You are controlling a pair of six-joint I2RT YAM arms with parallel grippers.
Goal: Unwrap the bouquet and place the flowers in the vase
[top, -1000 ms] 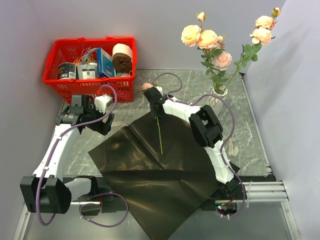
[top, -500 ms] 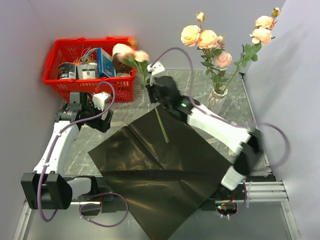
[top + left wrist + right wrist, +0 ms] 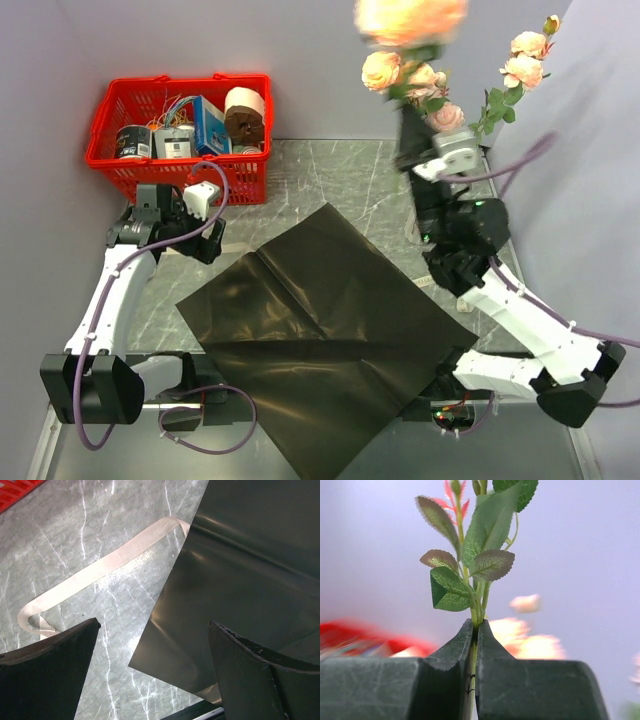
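The gap between the standing roses is below my right gripper and to its right in the top view, so I will lower the flower's stem there to release it.
My right gripper (image 3: 475,627) is shut on the green stem of one flower (image 3: 470,575), held upright. From above, this gripper (image 3: 408,125) is raised high at the back right, and the blurred peach bloom (image 3: 410,18) is above it. Several pink-peach roses (image 3: 525,45) stand behind it; the vase under them is hidden by my right arm. The dark paper sheet (image 3: 320,330) lies spread flat on the table. My left gripper (image 3: 152,670) is open over a corner of that paper (image 3: 240,565), next to the cream ribbon (image 3: 100,570). From above, it (image 3: 150,222) hovers by the basket.
A red basket (image 3: 110,160) at the back left holds a toilet-paper roll (image 3: 245,115), cans and a blue box. Grey walls close in the back and both sides. Purple cables loop from both arms.
My right arm lifted the flower off the paper and swung it up and to the right, toward the roses at the back right. The left arm barely moved.
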